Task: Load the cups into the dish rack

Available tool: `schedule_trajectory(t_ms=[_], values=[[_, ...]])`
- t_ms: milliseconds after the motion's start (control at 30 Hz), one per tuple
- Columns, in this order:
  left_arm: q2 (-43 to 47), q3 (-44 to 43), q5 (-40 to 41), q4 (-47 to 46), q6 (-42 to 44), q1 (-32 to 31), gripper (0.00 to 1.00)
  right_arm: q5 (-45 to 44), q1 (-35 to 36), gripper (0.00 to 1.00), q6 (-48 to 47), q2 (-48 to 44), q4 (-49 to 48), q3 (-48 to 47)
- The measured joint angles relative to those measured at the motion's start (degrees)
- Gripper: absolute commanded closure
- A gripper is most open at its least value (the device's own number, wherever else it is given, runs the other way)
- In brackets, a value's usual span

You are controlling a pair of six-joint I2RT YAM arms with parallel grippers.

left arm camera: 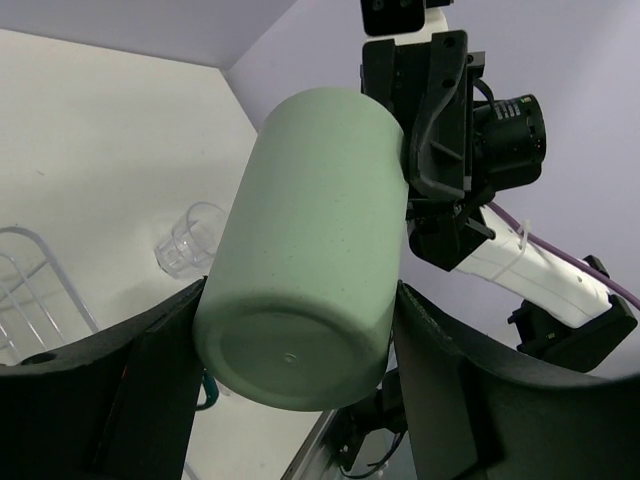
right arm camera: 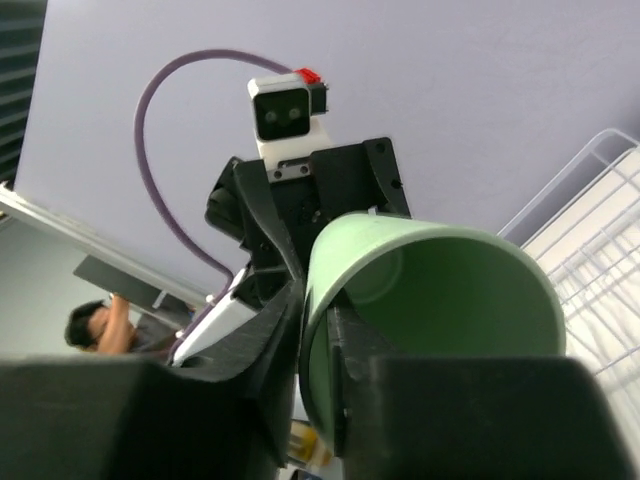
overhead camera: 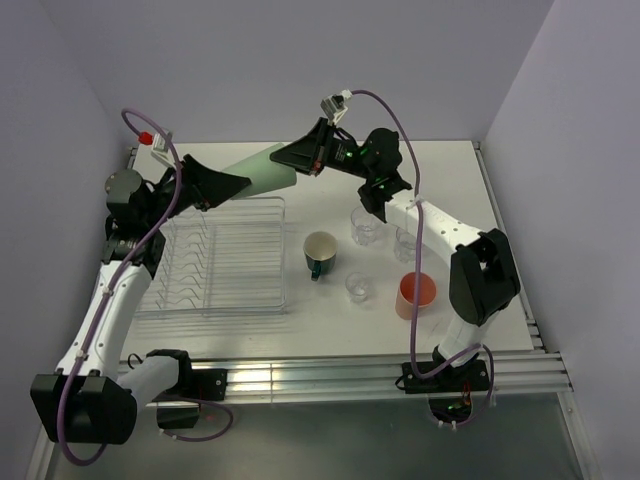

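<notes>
I need to tip the sideways tumbler rim-down with my left gripper next, then lower it to the dish rack's empty far end, which lies below, and release it.
The pale green tumbler hangs on its side above the far end of the dish rack, between both arms. My left gripper is shut on its base end; in the left wrist view the black fingers press both sides of the tumbler. My right gripper straddles the rim with its jaws slightly apart, one finger inside the tumbler and one outside. On the table stand a dark teal mug, a salmon-pink tumbler and three clear glasses.
The rack holds no cups and lies left of centre, under my left arm. The loose cups cluster right of it, below my right arm. Table edges with metal rails run along the front and right side.
</notes>
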State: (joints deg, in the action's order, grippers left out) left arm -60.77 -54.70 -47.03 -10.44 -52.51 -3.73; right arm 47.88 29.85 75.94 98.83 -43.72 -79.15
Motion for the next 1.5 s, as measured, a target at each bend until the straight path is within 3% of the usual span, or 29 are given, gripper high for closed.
schedule_trajectory(t_ms=[133, 233, 800, 1167, 1500], values=[[0.9, -1.2, 0.4, 3.8, 1.8, -0.1, 1.00, -2.3, 0.0, 0.50, -3.4, 0.0, 2.9, 0.1], [1.5, -2.5, 1.5, 7.0, 3.5, -0.1, 1.00, -3.9, 0.0, 0.46, -6.1, -0.7, 5.9, 0.5], [3.0, -9.6, 9.0, 22.7, 11.6, -0.1, 1.00, -17.2, -2.2, 0.43, -16.8, -7.0, 21.3, 4.9], [0.5, -18.8, 24.2, 38.3, 18.4, -0.1, 1.00, -31.6, -3.0, 0.43, -28.0, -12.2, 37.0, 4.1], [-6.8, -20.3, 40.0, 48.8, 22.9, -2.2, 1.00, -40.4, -3.0, 0.42, -35.7, -12.2, 46.1, 3.3]])
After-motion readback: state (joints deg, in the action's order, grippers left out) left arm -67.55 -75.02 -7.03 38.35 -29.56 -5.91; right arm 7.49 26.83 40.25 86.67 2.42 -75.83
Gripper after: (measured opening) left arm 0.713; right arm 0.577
